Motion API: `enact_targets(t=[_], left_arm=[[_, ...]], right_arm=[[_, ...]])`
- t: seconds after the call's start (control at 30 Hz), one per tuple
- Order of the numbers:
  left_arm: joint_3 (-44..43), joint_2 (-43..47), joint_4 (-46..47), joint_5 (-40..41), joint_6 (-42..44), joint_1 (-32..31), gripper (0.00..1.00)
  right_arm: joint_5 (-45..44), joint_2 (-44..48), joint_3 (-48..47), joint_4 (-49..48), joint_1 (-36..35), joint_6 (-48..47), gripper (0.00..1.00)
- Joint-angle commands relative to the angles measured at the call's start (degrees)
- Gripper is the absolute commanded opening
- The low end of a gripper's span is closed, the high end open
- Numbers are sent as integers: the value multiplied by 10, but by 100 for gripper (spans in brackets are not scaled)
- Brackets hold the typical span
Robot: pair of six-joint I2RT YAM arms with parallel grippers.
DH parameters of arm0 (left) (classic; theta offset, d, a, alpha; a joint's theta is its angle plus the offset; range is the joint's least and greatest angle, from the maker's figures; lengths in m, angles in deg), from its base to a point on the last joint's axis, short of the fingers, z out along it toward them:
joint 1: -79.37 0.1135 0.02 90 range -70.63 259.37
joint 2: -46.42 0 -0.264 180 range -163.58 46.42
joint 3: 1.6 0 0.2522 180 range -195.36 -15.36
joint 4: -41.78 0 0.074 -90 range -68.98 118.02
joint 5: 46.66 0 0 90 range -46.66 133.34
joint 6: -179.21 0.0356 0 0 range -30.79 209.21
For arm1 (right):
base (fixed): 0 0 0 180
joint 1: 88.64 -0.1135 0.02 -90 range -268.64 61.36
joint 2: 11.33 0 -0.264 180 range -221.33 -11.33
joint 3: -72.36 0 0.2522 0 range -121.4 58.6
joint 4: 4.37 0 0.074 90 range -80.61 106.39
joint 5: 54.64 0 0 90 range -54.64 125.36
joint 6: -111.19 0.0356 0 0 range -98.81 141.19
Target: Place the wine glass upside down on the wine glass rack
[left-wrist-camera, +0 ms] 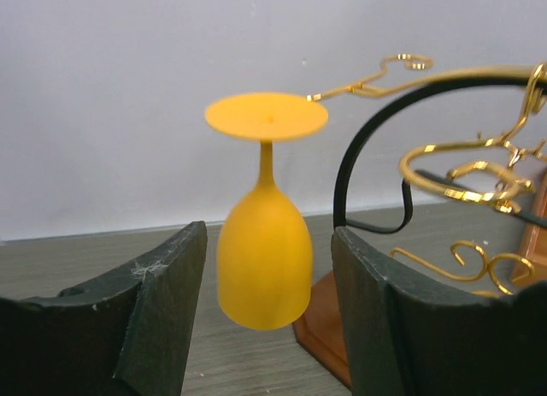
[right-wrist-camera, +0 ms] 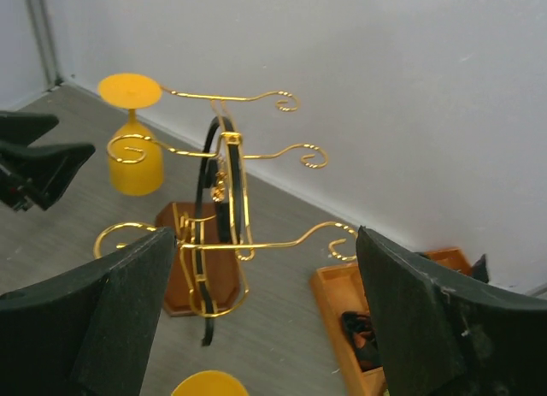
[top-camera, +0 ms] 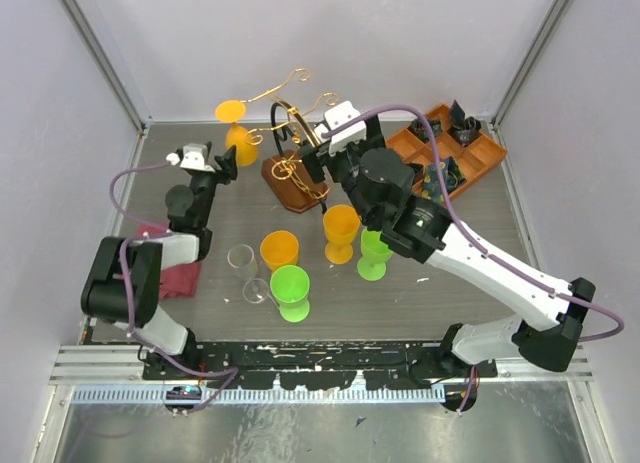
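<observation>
The glass is below the gripper and closer to my base. My right gripper should next move down and back onto the orange rim nearest the clear glasses.
The wine glass rack [top-camera: 293,178], gold wire arms on a brown wooden base, stands at the back centre. An orange wine glass [top-camera: 236,126] hangs upside down by its foot from the rack's left arm. It also shows in the left wrist view [left-wrist-camera: 263,259] and in the right wrist view [right-wrist-camera: 135,161]. My left gripper [top-camera: 226,164] is open and empty just in front of this glass, not touching it; its jaws [left-wrist-camera: 269,280] frame the bowl. My right gripper [top-camera: 312,163] is open and empty above the rack's right side, with a gold arm [right-wrist-camera: 282,242] between its jaws [right-wrist-camera: 265,272].
Upright on the table in front of the rack stand two orange glasses [top-camera: 341,231] [top-camera: 280,251], two green glasses [top-camera: 375,253] [top-camera: 291,288] and two clear glasses [top-camera: 242,260]. An orange compartment tray [top-camera: 480,155] is at the back right. A maroon cloth [top-camera: 175,275] lies at the left.
</observation>
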Motion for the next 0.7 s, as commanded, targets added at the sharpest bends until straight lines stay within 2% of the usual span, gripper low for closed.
enact_targets(t=[0.0,0.17,0.37,0.5,0.53,0.63,0.67], left_arm=[[4,107,-122,30,32,0,68],[-22,246,-365,46,39,0,74],[-78,354,-544,45,42,1,84],[-200,362,-727,15,35,1,87],[-228,358,-771,6,29,0,91],[-296,341,-846,-23,7,0,99],[-316,336,-868,-32,2,0,98]], right_arm=[[56,23,-50,175,1,165,92],[102,42,-17,215,1,264,92],[112,44,18,273,1,326,91],[148,42,47,290,1,361,87],[166,40,52,284,1,367,87],[219,20,54,260,1,383,82],[241,10,51,254,1,386,80]])
